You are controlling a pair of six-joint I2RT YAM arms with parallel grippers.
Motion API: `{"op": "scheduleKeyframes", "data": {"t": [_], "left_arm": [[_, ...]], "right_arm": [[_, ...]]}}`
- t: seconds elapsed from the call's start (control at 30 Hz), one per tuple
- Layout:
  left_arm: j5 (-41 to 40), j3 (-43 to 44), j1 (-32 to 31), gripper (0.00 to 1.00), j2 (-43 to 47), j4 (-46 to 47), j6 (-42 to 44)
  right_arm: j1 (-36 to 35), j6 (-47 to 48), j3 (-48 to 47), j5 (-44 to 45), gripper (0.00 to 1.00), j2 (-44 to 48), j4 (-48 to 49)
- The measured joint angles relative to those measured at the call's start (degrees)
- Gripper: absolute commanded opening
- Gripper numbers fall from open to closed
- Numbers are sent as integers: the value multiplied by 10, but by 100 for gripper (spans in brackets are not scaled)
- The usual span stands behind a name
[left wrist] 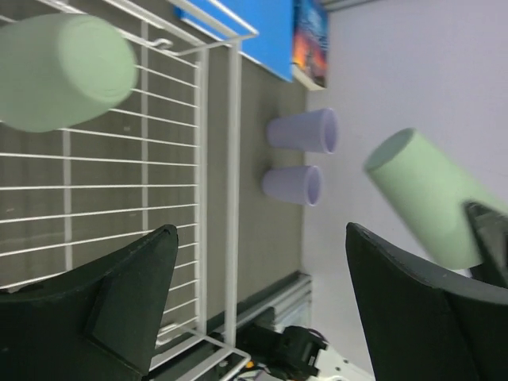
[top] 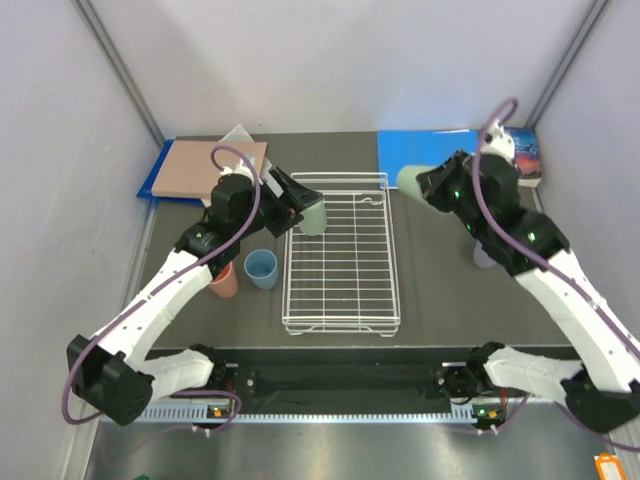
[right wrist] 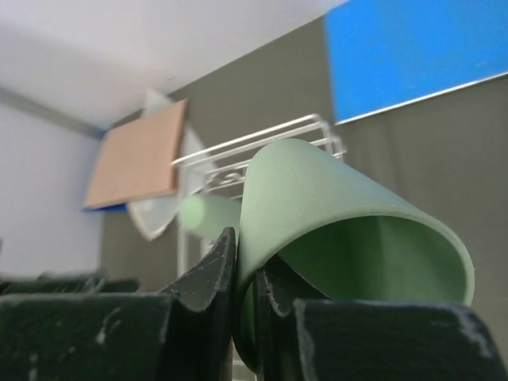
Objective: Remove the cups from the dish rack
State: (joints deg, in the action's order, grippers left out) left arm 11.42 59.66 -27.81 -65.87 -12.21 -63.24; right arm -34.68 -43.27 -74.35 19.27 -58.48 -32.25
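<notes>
The right gripper lowers next, turns the pale green cup upright onto the tabletop between rack and lilac cups, and releases the cup's rim, since that spot is clear.
The white wire dish rack lies mid-table. One pale green cup stands upside down in its far left corner. My left gripper hovers just beside that cup, open, with nothing between its fingers. My right gripper is shut on the rim wall of a second pale green cup, held in the air beyond the rack's far right corner. Left of the rack stand a light blue cup and a salmon pink cup. Two lilac cups stand right of it.
A blue folder and a book lie at the back right. A brown board with a clear plate sits at the back left. Enclosure walls stand close on both sides.
</notes>
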Motion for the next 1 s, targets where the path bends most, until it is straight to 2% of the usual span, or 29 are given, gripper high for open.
{"op": "scheduleKeyframes", "data": {"t": [0.17,0.3,0.4,0.67,1.0], "left_arm": [[-38,27,0,86,0,-82,36],[-60,55,0,84,1,-128,54],[-74,69,0,84,3,-157,65],[-107,84,0,84,13,-212,93],[-111,84,0,84,12,-226,107]], "right_arm": [[5,16,-170,99,0,-166,-137],[11,8,-184,140,0,-254,-199],[38,-5,-183,124,0,-300,-230],[153,-16,-156,52,0,-356,-231],[169,-4,-158,1,0,-458,-214]]}}
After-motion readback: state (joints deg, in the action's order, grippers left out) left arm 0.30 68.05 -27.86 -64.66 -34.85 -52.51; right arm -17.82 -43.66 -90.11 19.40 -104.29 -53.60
